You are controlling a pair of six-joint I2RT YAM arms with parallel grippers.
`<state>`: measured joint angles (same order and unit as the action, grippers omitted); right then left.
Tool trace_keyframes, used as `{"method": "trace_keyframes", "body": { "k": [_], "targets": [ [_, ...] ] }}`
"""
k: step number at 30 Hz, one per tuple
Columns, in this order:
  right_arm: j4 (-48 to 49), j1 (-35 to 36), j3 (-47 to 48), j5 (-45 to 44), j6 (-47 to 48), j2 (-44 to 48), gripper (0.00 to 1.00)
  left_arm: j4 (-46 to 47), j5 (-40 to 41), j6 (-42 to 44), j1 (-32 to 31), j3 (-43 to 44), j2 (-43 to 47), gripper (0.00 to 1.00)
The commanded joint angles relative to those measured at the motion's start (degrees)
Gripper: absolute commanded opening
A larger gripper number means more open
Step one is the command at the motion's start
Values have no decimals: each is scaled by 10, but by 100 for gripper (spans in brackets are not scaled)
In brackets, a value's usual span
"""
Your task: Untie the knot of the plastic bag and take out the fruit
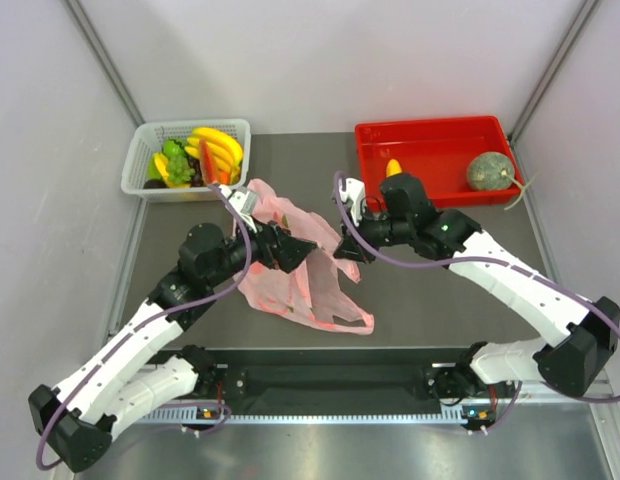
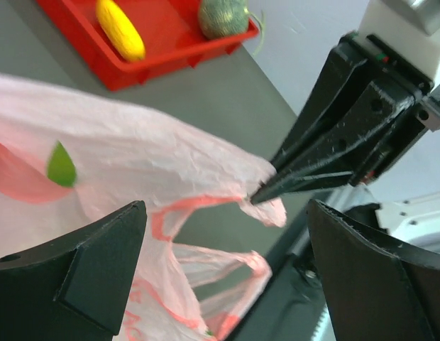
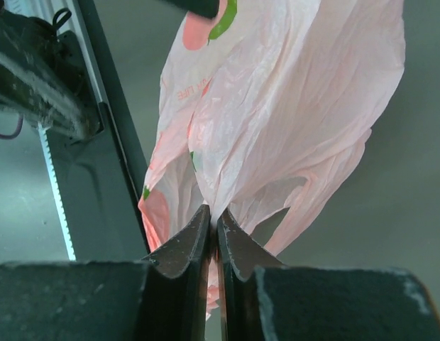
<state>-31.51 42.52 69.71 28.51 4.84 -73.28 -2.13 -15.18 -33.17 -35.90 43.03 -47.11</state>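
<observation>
I need to turn my left gripper's fingers and reach forward around the fold of film (image 1: 321,239). My right gripper is holding it up just ahead of them.
The pink plastic bag (image 1: 295,275) lies crumpled mid-table, partly lifted. My right gripper (image 1: 348,247) is shut on a fold of its film, and the pinch shows in the right wrist view (image 3: 214,222) with the bag (image 3: 291,106) hanging beyond. My left gripper (image 1: 293,250) is wide open over the bag, its fingers (image 2: 78,277) apart with film (image 2: 135,163) and loose loop handles (image 2: 227,234) between them. No knot shows. The green melon (image 1: 490,172) and a small yellow fruit (image 1: 393,167) lie in the red tray (image 1: 440,135). Other fruit is in the white basket.
A white basket (image 1: 140,150) at the back left holds larger bananas, green grapes and red-orange slices. The red tray (image 2: 163,50) stands at the back right. Grey walls close in the sides, and a black rail (image 1: 330,375) runs along the near edge.
</observation>
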Motion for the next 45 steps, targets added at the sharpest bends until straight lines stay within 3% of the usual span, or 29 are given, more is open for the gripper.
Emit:
{"method": "trace_keyframes", "body": {
  "k": [1, 6, 14, 17, 26, 35, 39, 40, 42, 43, 45],
  "targets": [
    [-9, 12, 35, 16, 18, -6, 8, -5, 42, 150, 0, 38, 20, 99],
    [-29, 13, 46, 21, 25, -10, 8, -12, 18, 325, 0, 31, 33, 99],
    [-72, 14, 86, 37, 37, -36, 9, -17, -56, 506, -3, 15, 18, 99],
    [-86, 14, 100, 50, 41, -43, 9, -17, -64, 550, -9, 15, 9, 99],
    [-133, 19, 154, 92, 66, -73, 9, 1, 14, 637, -61, 13, -15, 99],
    [-226, 27, 243, 117, 116, -129, 10, 43, 65, 678, -116, 8, -48, 98],
    [-247, 30, 257, 109, 124, -139, 11, 53, 77, 671, -117, 20, -58, 79],
    [-247, 31, 257, 105, 124, -139, 11, 47, 79, 667, -116, 22, -61, 61],
    [-246, 31, 257, 105, 123, -137, 11, 45, 88, 661, -117, 26, -62, 35],
    [-245, 30, 257, 103, 123, -135, 12, 45, 91, 654, -118, 26, -60, 4],
    [-240, 31, 257, 87, 116, -132, 17, 47, 100, 647, -117, 23, -58, 0]
  ]
}}
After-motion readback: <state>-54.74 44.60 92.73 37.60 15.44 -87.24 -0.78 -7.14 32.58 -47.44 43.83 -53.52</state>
